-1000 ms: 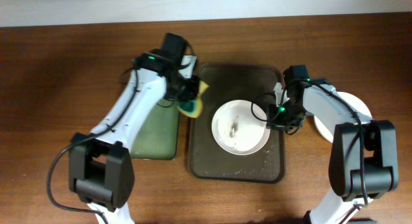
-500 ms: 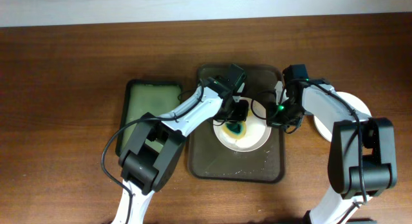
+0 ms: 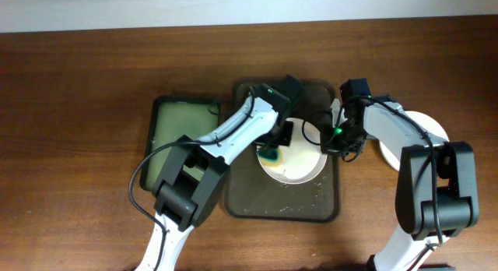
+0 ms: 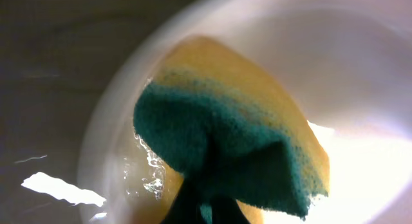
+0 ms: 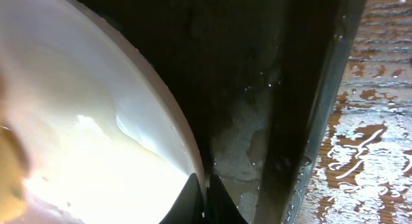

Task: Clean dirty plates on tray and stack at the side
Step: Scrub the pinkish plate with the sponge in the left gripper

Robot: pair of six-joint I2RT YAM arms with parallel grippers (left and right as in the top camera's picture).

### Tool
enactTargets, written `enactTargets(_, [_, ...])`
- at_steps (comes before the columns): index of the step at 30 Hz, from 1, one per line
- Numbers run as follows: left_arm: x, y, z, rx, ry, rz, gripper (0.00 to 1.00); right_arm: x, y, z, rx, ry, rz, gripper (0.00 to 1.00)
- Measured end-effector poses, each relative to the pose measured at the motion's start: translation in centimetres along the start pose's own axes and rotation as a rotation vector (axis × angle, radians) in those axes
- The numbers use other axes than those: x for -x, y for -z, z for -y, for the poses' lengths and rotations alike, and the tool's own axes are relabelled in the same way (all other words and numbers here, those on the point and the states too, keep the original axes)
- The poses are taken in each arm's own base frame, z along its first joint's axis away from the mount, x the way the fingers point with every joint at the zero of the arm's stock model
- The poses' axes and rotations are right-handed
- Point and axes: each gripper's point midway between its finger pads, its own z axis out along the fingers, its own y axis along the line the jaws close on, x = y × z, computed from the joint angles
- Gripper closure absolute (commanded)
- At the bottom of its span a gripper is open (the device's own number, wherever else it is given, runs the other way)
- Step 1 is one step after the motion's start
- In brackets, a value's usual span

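The left gripper needs to take the sponge (image 3: 270, 156) across the wet plate next, then up and over onto the green tray, and then release it, because the green tray's bottom shows bare.
A white plate (image 3: 299, 162) lies on the dark brown tray (image 3: 257, 201). My left gripper (image 3: 272, 153) is shut on a yellow and green sponge (image 3: 270, 156) and presses it on the plate's left part. The left wrist view shows the sponge (image 4: 225, 147) folded against the wet plate (image 4: 347, 69). My right gripper (image 3: 333, 142) is shut on the plate's right rim. The right wrist view shows its fingers (image 5: 203, 201) pinching the rim of the plate (image 5: 84, 121) above the tray (image 5: 257, 89). Another white plate (image 3: 432, 127) lies on the table at the right, partly hidden by my right arm.
A smaller green tray with a black rim (image 3: 175, 123) lies on the table left of the brown tray. The wooden table (image 5: 380, 140) is wet beside the tray's right rim. A pale wall strip runs along the far edge.
My left gripper carried the sponge from beside the green tray onto the plate, then slid it left across the plate. The centre smudges no longer show. My right gripper stayed on the rim.
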Motion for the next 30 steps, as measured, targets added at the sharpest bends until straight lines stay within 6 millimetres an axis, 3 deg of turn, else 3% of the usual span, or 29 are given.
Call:
enactTargets(3, [0.8, 0.2, -1.4, 0.052, 0.014, 0.023, 1.00, 0.2, -0.1, -0.4, 0.021, 0.003, 0.004, 0.96])
enactTargets(7, [0.9, -0.4, 0.1, -0.031, 0.013, 0.006, 1.00, 0.2, -0.1, -0.4, 0.020, 0.003, 0.006, 0.96])
enactTargets(12, [0.9, -0.6, 5.2, -0.300, -0.041, -0.023, 1.00, 0.3, 0.0, 0.5, -0.005, -0.031, 0.010, 0.96])
enactTargets(16, [-0.9, -0.5, 10.6, -0.456, -0.129, -0.058, 1.00, 0.4, 0.0, 0.5, -0.001, -0.036, 0.011, 0.96])
enactTargets(18, [-1.5, -0.3, 11.5, -0.483, -0.144, -0.073, 1.00, 0.4, 0.0, 0.5, -0.001, -0.036, 0.011, 0.96])
enactTargets(24, [-2.8, -0.3, 10.9, -0.464, -0.133, -0.134, 1.00, 0.4, 0.0, 0.5, -0.001, -0.035, 0.011, 0.96])
enactTargets(30, [-3.8, -0.5, 6.2, -0.214, -0.101, -0.172, 1.00, 0.1, -0.5, -1.3, 0.065, -0.014, -0.006, 0.96])
